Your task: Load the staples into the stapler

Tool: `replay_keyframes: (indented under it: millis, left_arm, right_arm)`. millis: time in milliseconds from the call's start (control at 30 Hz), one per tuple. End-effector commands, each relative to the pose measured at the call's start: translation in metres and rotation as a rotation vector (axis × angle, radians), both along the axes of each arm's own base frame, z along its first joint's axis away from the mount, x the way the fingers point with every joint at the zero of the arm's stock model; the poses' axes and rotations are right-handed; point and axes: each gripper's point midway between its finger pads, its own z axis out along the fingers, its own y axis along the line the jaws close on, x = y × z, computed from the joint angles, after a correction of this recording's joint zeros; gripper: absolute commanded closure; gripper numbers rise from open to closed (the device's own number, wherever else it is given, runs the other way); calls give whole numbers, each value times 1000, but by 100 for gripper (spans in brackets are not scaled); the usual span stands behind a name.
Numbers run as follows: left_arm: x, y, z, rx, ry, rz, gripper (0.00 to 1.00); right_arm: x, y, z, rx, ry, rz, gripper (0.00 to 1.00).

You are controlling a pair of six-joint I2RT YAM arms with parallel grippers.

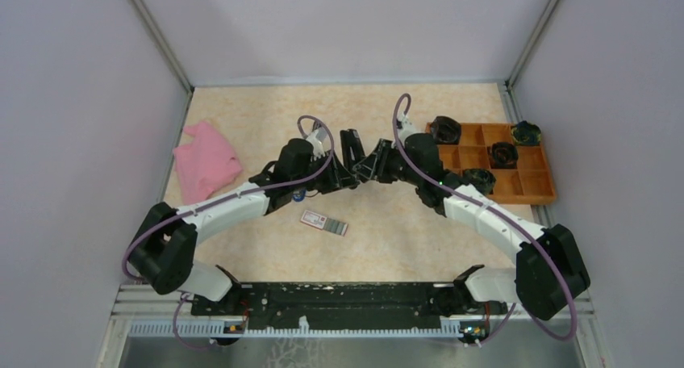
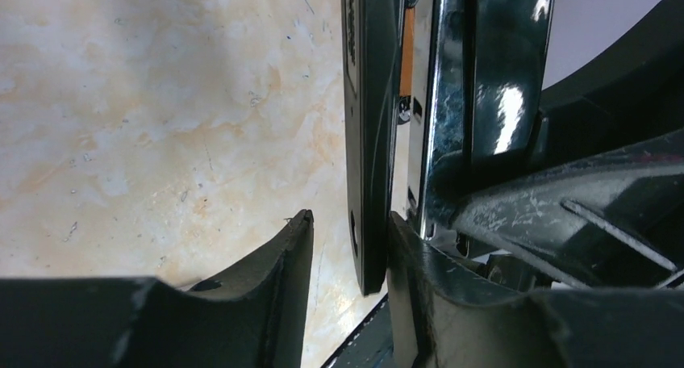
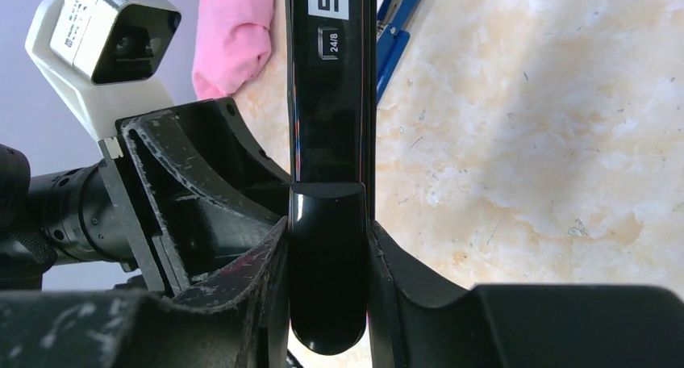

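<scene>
My right gripper swings outward next, folding the glossy black body [image 3: 331,102] open, and releases it over the far tabletop, since that clear space lies outward of my gripper.
The black stapler [image 1: 352,146] is held above the middle of the table, where both arms meet. My right gripper [image 3: 329,232] is shut on its glossy black body [image 3: 331,102], with both fingers pressed against its sides. My left gripper [image 2: 348,223] straddles the stapler's thin black base plate [image 2: 367,142]. Its right finger [image 2: 419,271] touches the plate and its left finger [image 2: 282,263] stands apart from it, so the jaws are open. A chrome rail [image 2: 440,102] shows beside the plate. The staples [image 1: 324,221], a small white box with red print, lie on the table in front of the grippers.
A pink cloth [image 1: 206,158] lies at the left. An orange compartment tray [image 1: 534,192] with several black round items stands at the right. A blue object [image 3: 395,29] lies on the table left of the stapler. Walls enclose the table on three sides.
</scene>
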Motion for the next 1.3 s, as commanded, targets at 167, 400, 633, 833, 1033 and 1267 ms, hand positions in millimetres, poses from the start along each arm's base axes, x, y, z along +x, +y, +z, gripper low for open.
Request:
replay_keyframes:
  millis: [167, 400, 633, 833, 1033, 1267]
  left_arm:
    - [18, 6, -5, 70, -50, 74, 91]
    - [18, 36, -18, 174, -69, 160, 100]
    - [14, 60, -20, 250, -117, 188, 100]
    - [0, 66, -18, 282, -166, 111, 100]
    - [-24, 53, -8, 258, -212, -74, 100]
    - [-58, 27, 14, 155, -290, -295, 100]
  right_arm:
    - [-10, 21, 70, 118, -175, 117, 100]
    - [-8, 4, 71, 98, -169, 126, 100]
    - [7, -26, 74, 40, -172, 108, 100]
    - [31, -52, 85, -17, -184, 81, 100]
    - [64, -67, 94, -31, -179, 84, 100]
    - [103, -67, 86, -48, -134, 117, 100]
